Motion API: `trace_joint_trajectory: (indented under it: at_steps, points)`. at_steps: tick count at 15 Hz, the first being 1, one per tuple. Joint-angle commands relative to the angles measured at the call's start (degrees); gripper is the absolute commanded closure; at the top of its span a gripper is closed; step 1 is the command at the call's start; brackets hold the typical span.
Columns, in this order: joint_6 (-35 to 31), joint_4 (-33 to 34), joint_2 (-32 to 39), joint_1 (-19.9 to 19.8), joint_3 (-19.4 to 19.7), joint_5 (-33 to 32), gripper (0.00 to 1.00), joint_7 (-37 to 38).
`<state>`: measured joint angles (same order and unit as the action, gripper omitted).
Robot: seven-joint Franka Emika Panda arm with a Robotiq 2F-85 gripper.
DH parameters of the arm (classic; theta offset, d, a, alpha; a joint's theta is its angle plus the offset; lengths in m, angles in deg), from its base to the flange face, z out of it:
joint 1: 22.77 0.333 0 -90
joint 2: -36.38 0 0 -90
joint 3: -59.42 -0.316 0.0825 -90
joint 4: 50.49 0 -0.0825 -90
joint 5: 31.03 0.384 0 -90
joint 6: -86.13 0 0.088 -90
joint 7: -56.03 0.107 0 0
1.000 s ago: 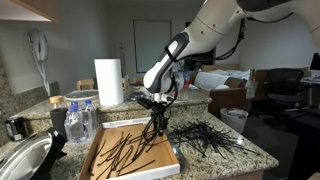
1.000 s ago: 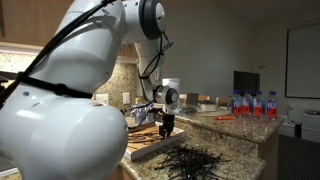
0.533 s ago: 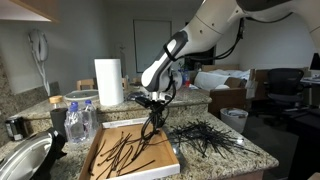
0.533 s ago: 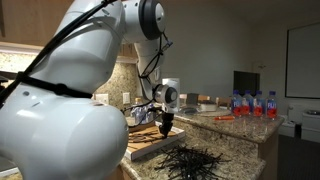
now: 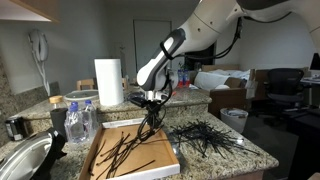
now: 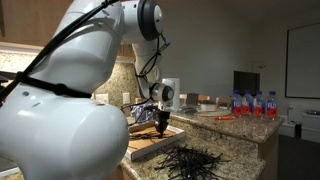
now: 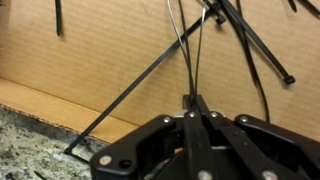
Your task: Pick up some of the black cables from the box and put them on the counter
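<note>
The held zip ties still trail over the bottom of the box, so I need to lift my gripper, carry them past the box's rim and let them go above the pile of zip ties on the counter.
An open cardboard box [image 5: 105, 160] lies on the granite counter [image 5: 225, 155] with black zip ties [image 5: 125, 148] spread inside it. My gripper [image 5: 151, 113] hangs over the box's far right part, shut on a few thin black zip ties that dangle from its fingertips. In the wrist view my gripper [image 7: 191, 100] has its jaws pressed together, and two or three zip ties [image 7: 190, 45] run out from the tips over the cardboard floor [image 7: 110, 50]. A pile of black zip ties [image 5: 205, 135] lies on the counter right of the box, also seen as the pile [image 6: 195, 160] in front of my gripper [image 6: 161, 127].
A paper towel roll [image 5: 108, 82] stands behind the box. Plastic water bottles [image 5: 80, 120] and a metal basin [image 5: 25, 160] sit to its left. More bottles [image 6: 250, 103] line the far counter. A brown carton [image 5: 228, 98] and an office chair stand in the background.
The jaws have closed on a few zip ties in the box. The gripper has shifted slightly left and up with them.
</note>
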<state>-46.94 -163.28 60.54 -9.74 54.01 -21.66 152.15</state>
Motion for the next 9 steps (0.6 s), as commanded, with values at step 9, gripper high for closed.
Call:
trace_joint_trajectory:
  at_steps: [9]
  points:
    - [0.4, -8.7, -13.3, 2.1, 0.8, -4.5, 1.00, 2.7]
